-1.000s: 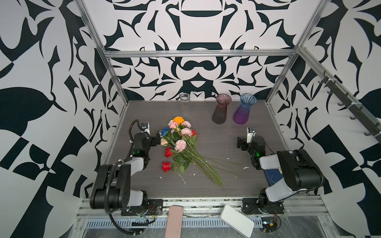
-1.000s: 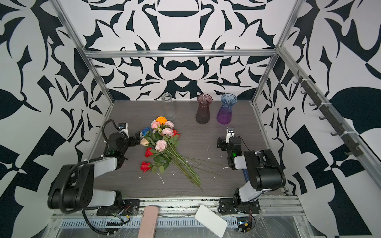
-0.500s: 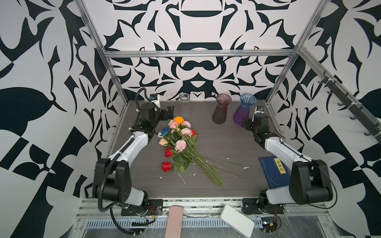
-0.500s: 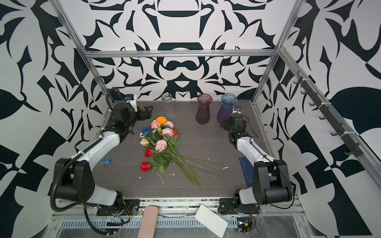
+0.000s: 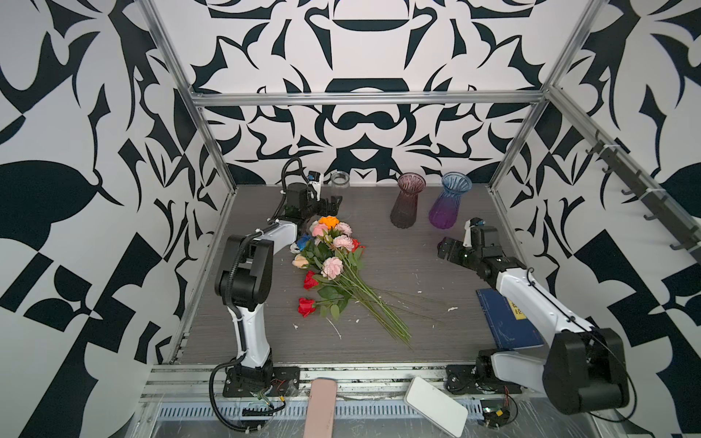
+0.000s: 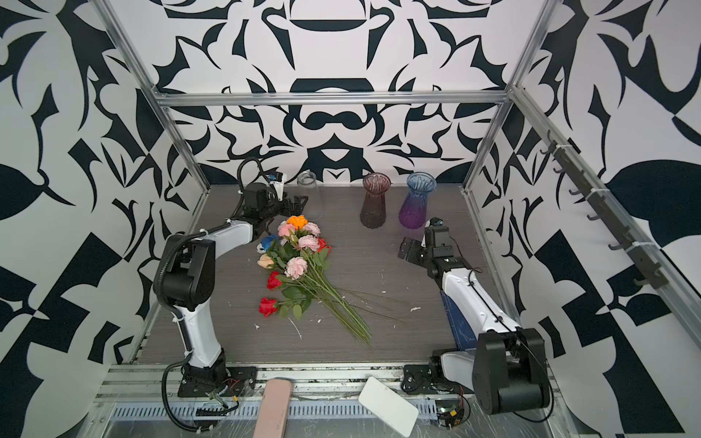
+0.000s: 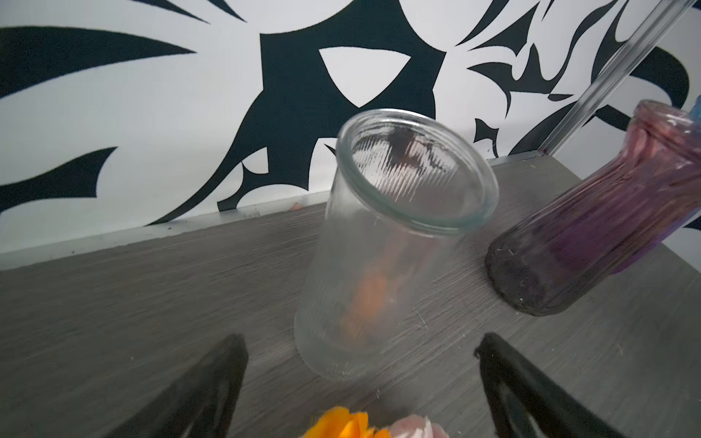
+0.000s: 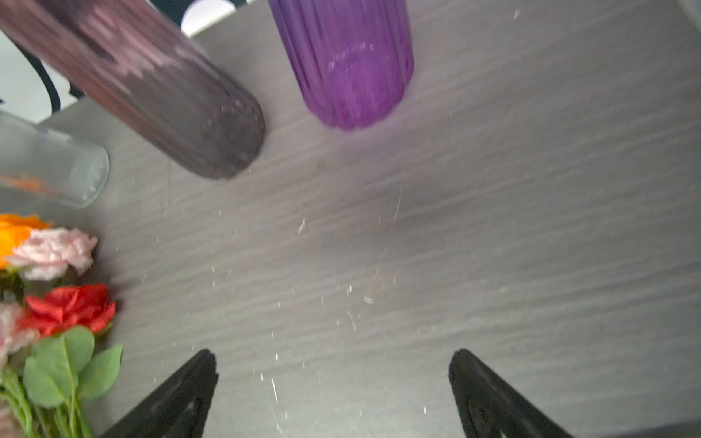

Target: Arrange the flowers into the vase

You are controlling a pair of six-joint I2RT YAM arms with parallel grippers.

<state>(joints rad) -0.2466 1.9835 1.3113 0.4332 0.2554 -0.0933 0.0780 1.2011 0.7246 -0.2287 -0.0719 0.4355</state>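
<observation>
The clear vase is just outward of the left gripper, so next the left gripper needs to slide outward, with its open fingers going around the clear vase's ribbed body (image 6: 313, 195) (image 7: 379, 273), and close there.
The flowers (image 5: 333, 265) lie in a loose bunch on the grey table (image 5: 417, 273), heads toward the back left and green stems fanning to the front. Three vases stand along the back: a clear ribbed glass vase (image 5: 339, 182), a maroon vase (image 5: 406, 203) and a blue-to-purple vase (image 5: 449, 203). My left gripper (image 5: 332, 203) hovers open above the orange rose, right in front of the clear vase (image 7: 379, 265). My right gripper (image 5: 444, 248) hangs open over bare table, in front of the purple vase (image 8: 352, 64). Neither holds anything.
A blue book (image 5: 508, 322) lies under the right arm at the front right. A pink slab (image 5: 320, 405) and a white slab (image 5: 436, 405) rest on the front rail. White scraps dot the table. Patterned walls and metal posts close in three sides.
Both arms have unfolded from low near the front and the left one has reached toward the back. The left gripper now faces the clear vase. The right gripper has risen, staying in front of the purple vase.
</observation>
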